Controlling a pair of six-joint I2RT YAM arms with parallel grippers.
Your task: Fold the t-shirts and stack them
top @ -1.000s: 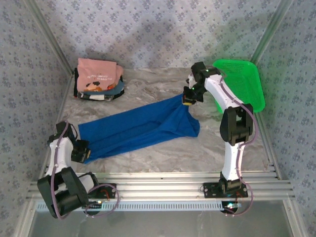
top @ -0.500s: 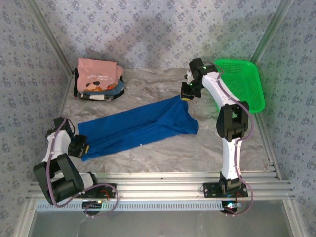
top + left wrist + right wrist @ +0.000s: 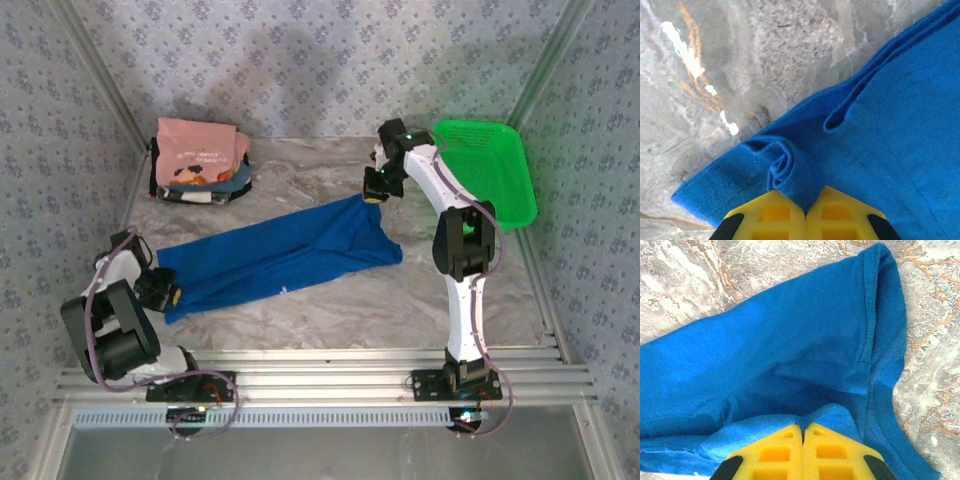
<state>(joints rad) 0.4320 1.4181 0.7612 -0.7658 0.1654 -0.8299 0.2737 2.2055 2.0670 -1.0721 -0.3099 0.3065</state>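
The cloth already lies stretched, so the robot's right gripper should gently move the shirt's far end (image 3: 367,211) (image 3: 827,416) between its fingers a little toward the green basket and let it go.
A royal-blue t-shirt (image 3: 280,252) lies stretched in a long band across the marble table, from near left to far right. My left gripper (image 3: 166,297) is shut on its near-left corner, where a bunched fold of blue cloth (image 3: 790,175) is pinched between the yellow fingers (image 3: 770,212). My right gripper (image 3: 372,196) is shut on the shirt's far-right end; blue fabric (image 3: 790,355) spreads out beyond the closed yellow fingers (image 3: 830,450). A stack of folded t-shirts (image 3: 198,160), salmon-pink with white lettering on top and darker ones beneath, sits at the back left.
A green plastic mesh basket (image 3: 490,175) leans at the back right, just beyond the right arm. Patterned walls close in the table on three sides. A metal rail (image 3: 320,365) runs along the near edge.
Both grippers kept their hold and shifted: the left one moved further left, the right one further back. The blue shirt is about as long and flat as a second ago.
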